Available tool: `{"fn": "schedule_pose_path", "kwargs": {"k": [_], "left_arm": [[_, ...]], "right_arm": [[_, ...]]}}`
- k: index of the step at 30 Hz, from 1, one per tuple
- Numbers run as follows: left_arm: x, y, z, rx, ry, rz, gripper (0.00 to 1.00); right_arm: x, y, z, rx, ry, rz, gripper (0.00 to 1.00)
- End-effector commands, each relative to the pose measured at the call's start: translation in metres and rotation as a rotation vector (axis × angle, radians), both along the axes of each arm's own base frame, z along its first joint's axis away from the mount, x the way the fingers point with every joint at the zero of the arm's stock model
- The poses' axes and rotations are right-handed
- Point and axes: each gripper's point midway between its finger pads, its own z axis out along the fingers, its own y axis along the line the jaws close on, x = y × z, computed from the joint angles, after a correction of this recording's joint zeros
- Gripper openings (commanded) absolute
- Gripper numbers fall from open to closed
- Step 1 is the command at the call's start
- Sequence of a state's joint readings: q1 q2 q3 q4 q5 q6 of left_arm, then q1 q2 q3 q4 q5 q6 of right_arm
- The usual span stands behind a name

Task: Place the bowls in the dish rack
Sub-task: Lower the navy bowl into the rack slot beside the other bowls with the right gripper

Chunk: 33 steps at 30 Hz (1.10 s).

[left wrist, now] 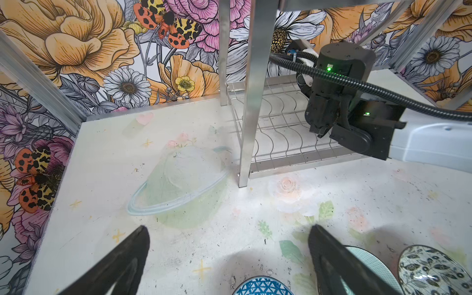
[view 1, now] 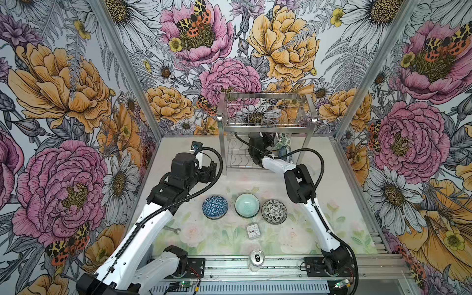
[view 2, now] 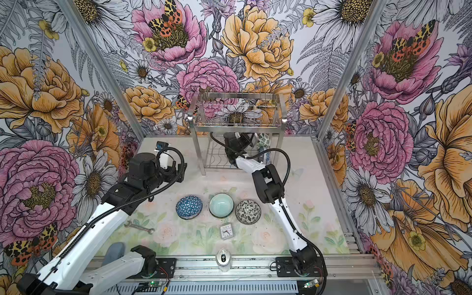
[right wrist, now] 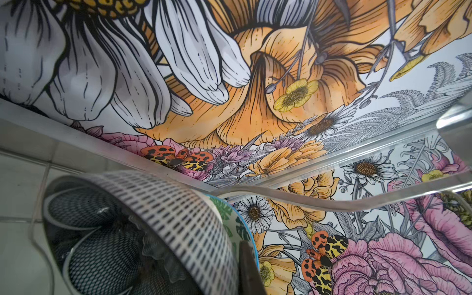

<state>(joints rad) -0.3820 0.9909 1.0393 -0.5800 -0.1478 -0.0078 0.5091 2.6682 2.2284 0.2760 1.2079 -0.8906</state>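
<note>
The wires of the dish rack's lower shelf beside the green-leaf bowl [view 1: 284, 139] are below my right gripper, so it should gently go down to them next and let go of the navy bowl's rim.
The dish rack [view 1: 221, 143] [view 2: 281, 143] stands at the back of the table. My right gripper [view 1: 268, 143] reaches into its lower tier, shut on the rim of a navy bowl with a dashed outside [right wrist: 178, 219] [view 1: 283, 153]. One dark finger [right wrist: 246, 268] shows against that bowl's wall. A green-leaf bowl [right wrist: 229, 217] [view 1: 284, 139] stands just behind it. Three bowls lie in a row on the table: blue triangle [view 1: 215, 207] [left wrist: 263, 287], pale teal [view 1: 247, 205] [left wrist: 370, 265] and black-white leaf [view 1: 274, 212] [left wrist: 434, 273]. My left gripper [left wrist: 227, 226] [view 1: 208, 171] hangs open and empty, left of the rack and behind the blue triangle bowl.
A small square clock [view 1: 253, 230] lies in front of the bowls. A metal can [view 1: 256, 259] stands at the front rail. A wrench [view 2: 139, 227] lies front left. The rack's front leg [left wrist: 252, 102] stands close to my left gripper. Flowered walls close in three sides.
</note>
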Motion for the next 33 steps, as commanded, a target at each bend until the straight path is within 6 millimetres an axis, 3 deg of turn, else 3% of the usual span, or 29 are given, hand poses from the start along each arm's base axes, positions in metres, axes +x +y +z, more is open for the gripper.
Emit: {"fn": "schedule_pose_path", "kwargs": {"k": [1, 13, 19, 29, 33], "left_arm": [[0.000, 0.004, 0.001, 0.000, -0.009, 0.009, 0.99], [-0.001, 0.003, 0.002, -0.005, -0.011, 0.004, 0.99], [-0.001, 0.003, 0.003, -0.008, -0.011, 0.001, 0.99], [-0.002, 0.002, 0.004, -0.013, -0.013, 0.000, 0.99], [-0.002, 0.002, 0.004, -0.012, -0.015, -0.001, 0.99]], "right_arm": [[0.004, 0.000, 0.013, 0.032, -0.048, -0.028, 0.00], [0.004, 0.007, -0.019, 0.041, 0.018, -0.022, 0.01], [-0.005, 0.017, -0.016, 0.138, 0.014, 0.023, 0.17], [-0.010, 0.018, 0.007, 0.169, 0.001, 0.043, 0.38], [-0.015, 0.016, 0.019, 0.195, -0.010, 0.057, 0.56]]}}
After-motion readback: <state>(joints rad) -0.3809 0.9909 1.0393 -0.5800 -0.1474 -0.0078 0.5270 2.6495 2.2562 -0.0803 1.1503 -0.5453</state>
